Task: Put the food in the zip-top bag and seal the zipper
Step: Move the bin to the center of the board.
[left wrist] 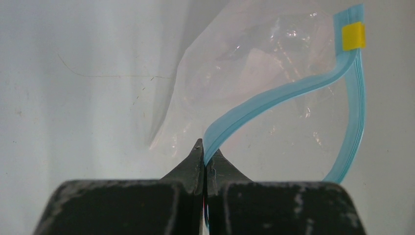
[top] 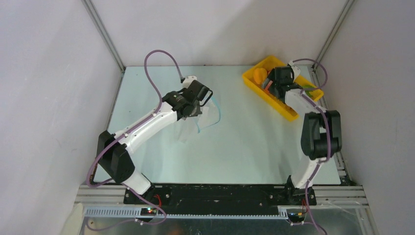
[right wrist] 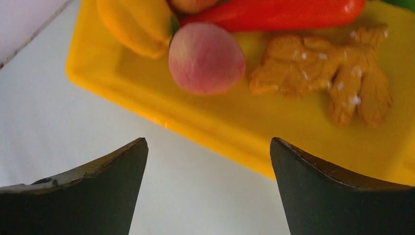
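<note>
My right gripper needs to move outward and down next, onto the pinkish peach [top: 267, 90] [right wrist: 206, 58]. The peach is below my right gripper and further outward, in line with the gap between its fingers.
The clear zip-top bag [top: 208, 117] lies left of the table's middle, also in the left wrist view [left wrist: 254, 78]. Its teal zipper [left wrist: 279, 93] curves open and carries a yellow slider [left wrist: 353, 35]. My left gripper [left wrist: 205, 152] is shut on the zipper's near lip and holds it up; it also shows from above [top: 204, 100]. My right gripper [right wrist: 209, 147] is open and empty, just short of the near rim of the yellow tray [right wrist: 215, 132]. In the tray lie a pinkish peach [right wrist: 206, 58], a yellow-orange fruit [right wrist: 134, 22], a red chili pepper [right wrist: 279, 12] and an amber ginger piece [right wrist: 323, 71].
The yellow tray [top: 254, 81] stands at the far right of the table, partly hidden under my right arm [top: 320, 132]. Grey walls close in on both sides and the back. A metal rail runs along the table's right edge.
</note>
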You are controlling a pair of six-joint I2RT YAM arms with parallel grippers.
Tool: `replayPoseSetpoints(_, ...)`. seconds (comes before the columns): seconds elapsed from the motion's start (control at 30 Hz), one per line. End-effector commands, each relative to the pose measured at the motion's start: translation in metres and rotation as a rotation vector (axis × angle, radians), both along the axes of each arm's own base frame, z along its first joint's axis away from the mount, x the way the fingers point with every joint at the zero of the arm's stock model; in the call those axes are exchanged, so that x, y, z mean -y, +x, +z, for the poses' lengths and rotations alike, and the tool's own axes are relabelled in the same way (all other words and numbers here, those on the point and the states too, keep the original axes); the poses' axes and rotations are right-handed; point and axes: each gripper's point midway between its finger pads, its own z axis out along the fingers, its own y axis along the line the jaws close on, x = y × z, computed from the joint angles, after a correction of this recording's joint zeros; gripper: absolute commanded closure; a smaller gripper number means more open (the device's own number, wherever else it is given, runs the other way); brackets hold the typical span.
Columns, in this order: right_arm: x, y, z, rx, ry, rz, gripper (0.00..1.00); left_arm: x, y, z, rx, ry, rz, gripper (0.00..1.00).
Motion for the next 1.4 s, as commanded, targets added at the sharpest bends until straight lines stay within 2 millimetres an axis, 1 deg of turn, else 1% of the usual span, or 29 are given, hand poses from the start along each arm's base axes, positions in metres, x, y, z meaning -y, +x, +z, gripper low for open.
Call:
replayPoseSetpoints(0.0, 0.014, 0.050, 0.020, 0.083, -0.030, -0.081, 0.01, -0.001, 0.009, 0.002, 0.014, -0.032, 0.026, 1.00)
replayPoseSetpoints(0.03, 0.018, 0.060, 0.013, 0.076, -0.047, -0.107, 0.00, -0.002, 0.011, 0.000, 0.009, -0.034, 0.029, 1.00)
replayPoseSetpoints(0.07, 0.021, 0.066, 0.010, 0.071, -0.048, -0.120, 0.00, -0.002, 0.011, -0.001, 0.007, -0.033, 0.029, 1.00)
replayPoseSetpoints(0.1, 0.024, 0.074, 0.002, 0.047, -0.052, -0.138, 0.01, -0.003, 0.013, -0.003, 0.005, -0.033, 0.032, 1.00)
replayPoseSetpoints(0.13, 0.025, 0.075, -0.005, 0.020, -0.048, -0.145, 0.01, -0.005, 0.013, -0.004, 0.003, -0.030, 0.033, 1.00)
replayPoseSetpoints(0.17, 0.026, 0.084, -0.012, 0.010, -0.047, -0.147, 0.01, -0.006, 0.014, -0.004, 0.004, -0.029, 0.036, 1.00)
replayPoseSetpoints(0.2, 0.026, 0.085, -0.017, -0.004, -0.048, -0.148, 0.01, -0.006, 0.015, -0.005, 0.004, -0.026, 0.035, 1.00)
replayPoseSetpoints(0.23, 0.025, 0.091, -0.022, -0.011, -0.045, -0.144, 0.01, -0.007, 0.016, -0.004, 0.006, -0.027, 0.036, 1.00)
replayPoseSetpoints(0.3, 0.024, 0.096, -0.030, -0.027, -0.041, -0.147, 0.01, -0.007, 0.017, -0.004, 0.007, -0.029, 0.036, 1.00)
replayPoseSetpoints(0.4, 0.027, 0.097, -0.042, -0.049, -0.049, -0.174, 0.01, -0.007, 0.017, -0.006, 0.004, -0.027, 0.034, 1.00)
replayPoseSetpoints(0.5, 0.029, 0.099, -0.049, -0.062, -0.048, -0.177, 0.00, -0.008, 0.018, -0.006, 0.005, -0.027, 0.038, 1.00)
replayPoseSetpoints(0.53, 0.028, 0.100, -0.056, -0.074, -0.042, -0.168, 0.00, -0.008, 0.017, -0.006, 0.005, -0.029, 0.036, 1.00)
replayPoseSetpoints(0.57, 0.028, 0.102, -0.057, -0.073, -0.037, -0.165, 0.00, -0.007, 0.018, -0.006, 0.005, -0.032, 0.035, 1.00)
replayPoseSetpoints(0.6, 0.028, 0.103, -0.064, -0.085, -0.029, -0.161, 0.00, -0.006, 0.018, -0.006, 0.005, -0.039, 0.032, 1.00)
replayPoseSetpoints(0.73, 0.031, 0.109, -0.071, -0.096, -0.007, -0.163, 0.01, -0.003, 0.018, -0.008, -0.002, -0.051, 0.024, 1.00)
replayPoseSetpoints(0.87, 0.031, 0.115, -0.073, -0.097, 0.016, -0.157, 0.01, 0.000, 0.017, -0.007, -0.005, -0.061, 0.013, 1.00)
replayPoseSetpoints(0.9, 0.032, 0.115, -0.077, -0.108, 0.021, -0.158, 0.00, 0.000, 0.017, -0.007, -0.005, -0.062, 0.013, 1.00)
replayPoseSetpoints(0.97, 0.030, 0.116, -0.078, -0.114, 0.038, -0.147, 0.01, 0.000, 0.017, -0.007, -0.005, -0.064, 0.012, 1.00)
replayPoseSetpoints(1.03, 0.027, 0.118, -0.079, -0.116, 0.051, -0.125, 0.05, 0.001, 0.017, -0.008, -0.009, -0.066, 0.008, 1.00)
replayPoseSetpoints(1.07, 0.025, 0.119, -0.079, -0.117, 0.051, -0.107, 0.11, 0.002, 0.017, -0.008, -0.010, -0.067, 0.006, 1.00)
replayPoseSetpoints(1.1, 0.022, 0.118, -0.080, -0.122, 0.062, -0.090, 0.13, 0.002, 0.016, -0.009, -0.015, -0.067, 0.003, 1.00)
replayPoseSetpoints(1.13, 0.021, 0.118, -0.080, -0.125, 0.063, -0.078, 0.19, 0.002, 0.016, -0.010, -0.018, -0.066, 0.001, 1.00)
replayPoseSetpoints(1.17, 0.017, 0.117, -0.081, -0.128, 0.076, -0.061, 0.21, 0.003, 0.016, -0.010, -0.020, -0.068, -0.001, 1.00)
replayPoseSetpoints(1.2, 0.015, 0.114, -0.083, -0.136, 0.082, -0.056, 0.25, 0.003, 0.016, -0.011, -0.021, -0.067, -0.001, 1.00)
replayPoseSetpoints(1.23, 0.013, 0.114, -0.081, -0.134, 0.095, -0.046, 0.28, 0.003, 0.015, -0.012, -0.025, -0.066, -0.002, 1.00)
replayPoseSetpoints(1.27, 0.011, 0.108, -0.086, -0.148, 0.102, -0.044, 0.32, 0.003, 0.015, -0.012, -0.025, -0.067, -0.003, 1.00)
replayPoseSetpoints(1.3, 0.009, 0.104, -0.086, -0.146, 0.112, -0.040, 0.33, 0.003, 0.015, -0.011, -0.026, -0.067, -0.002, 1.00)
replayPoseSetpoints(1.33, 0.008, 0.103, -0.085, -0.142, 0.122, -0.038, 0.37, 0.003, 0.014, -0.011, -0.026, -0.067, -0.004, 1.00)
replayPoseSetpoints(1.37, 0.005, 0.100, -0.082, -0.127, 0.135, -0.026, 0.39, 0.002, 0.014, -0.010, -0.023, -0.069, -0.003, 1.00)
